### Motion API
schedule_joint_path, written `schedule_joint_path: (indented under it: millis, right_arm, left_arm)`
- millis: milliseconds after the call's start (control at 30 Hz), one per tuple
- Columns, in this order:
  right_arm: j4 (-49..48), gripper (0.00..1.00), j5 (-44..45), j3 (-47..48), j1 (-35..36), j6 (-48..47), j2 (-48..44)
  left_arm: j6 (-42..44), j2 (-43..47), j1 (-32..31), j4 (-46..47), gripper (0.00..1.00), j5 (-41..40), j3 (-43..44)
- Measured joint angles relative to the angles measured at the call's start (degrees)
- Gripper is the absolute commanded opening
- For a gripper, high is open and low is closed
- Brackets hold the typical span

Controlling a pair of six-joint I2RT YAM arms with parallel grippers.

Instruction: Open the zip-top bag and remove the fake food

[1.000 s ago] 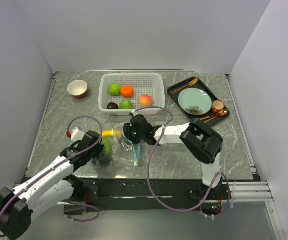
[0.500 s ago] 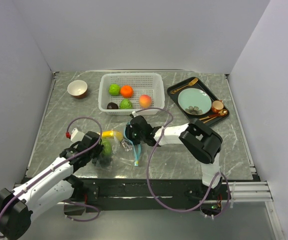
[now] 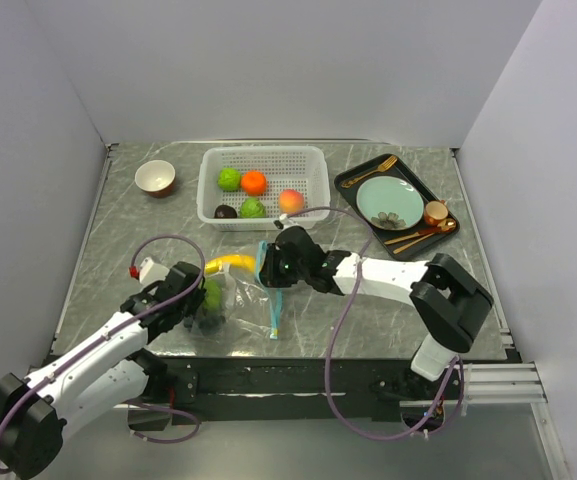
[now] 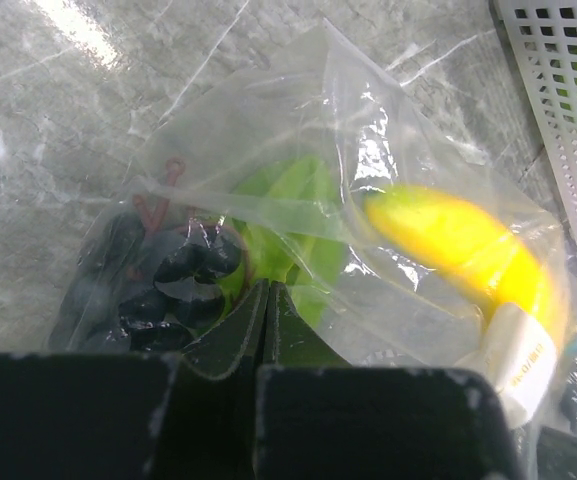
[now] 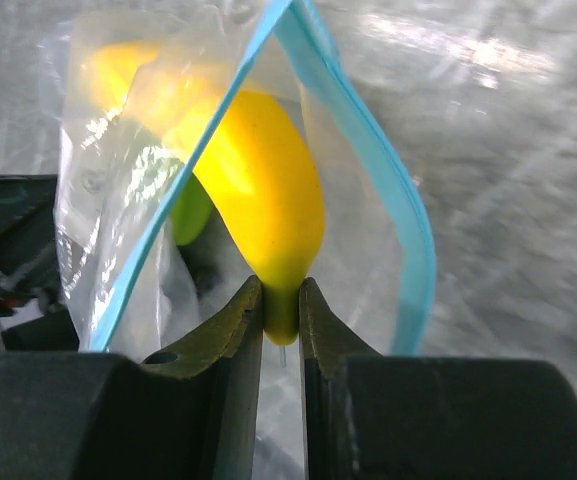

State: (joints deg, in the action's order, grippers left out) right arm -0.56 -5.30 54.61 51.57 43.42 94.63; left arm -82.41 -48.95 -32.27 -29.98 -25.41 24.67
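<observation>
The spot over the basket's bottom beyond the peach (image 3: 290,173) is empty. My right gripper should next pull the banana (image 3: 228,264) up and outward from the bag's opening and let go of it there.
The clear zip-top bag (image 3: 236,298) lies near the table's front edge, its teal zip strip (image 5: 393,200) parted. Inside it are fake food pieces: a yellow banana (image 5: 258,190), a green fruit (image 4: 293,215) and dark grapes (image 4: 153,285). My right gripper (image 5: 281,300) has reached in through the bag's mouth and is shut on the banana's tip. From above, that gripper (image 3: 263,267) sits just right of the banana (image 3: 228,264). My left gripper (image 4: 268,290) is shut on the bag's plastic at the opposite end, by the grapes.
A white basket (image 3: 263,150) behind the bag holds two green fruits, an orange (image 3: 254,182), a peach (image 3: 290,201) and a dark piece. A black tray (image 3: 350,184) with a pale-green plate (image 3: 389,202) stands at the back right, a small bowl (image 3: 155,177) at the back left.
My right gripper has closed on the banana's tip and drawn back to the right, the arm's elbow swinging out right. The bag's mouth has stretched. The left arm has held still.
</observation>
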Motion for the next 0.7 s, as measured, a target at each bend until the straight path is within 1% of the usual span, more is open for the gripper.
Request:
schedule_joint_path:
  millis: [167,333,700]
  right_arm:
    - [4.2,0.12,3.1,-2.5,0.0,-1.5,-2.1]
    - [9.9,0.13,6.8,-4.5,0.0,-2.9,-6.5]
    - [19.5,0.13,15.2,-8.4,-0.7,-4.7,-20.6]
  left_arm:
    - [0.0,-0.8,0.0,-0.5,0.01,-0.2,0.6]
    - [-0.4,-0.8,0.0,-1.0,0.01,-0.9,0.7]
    - [-0.9,-0.8,0.0,-2.2,0.01,-1.4,1.1]
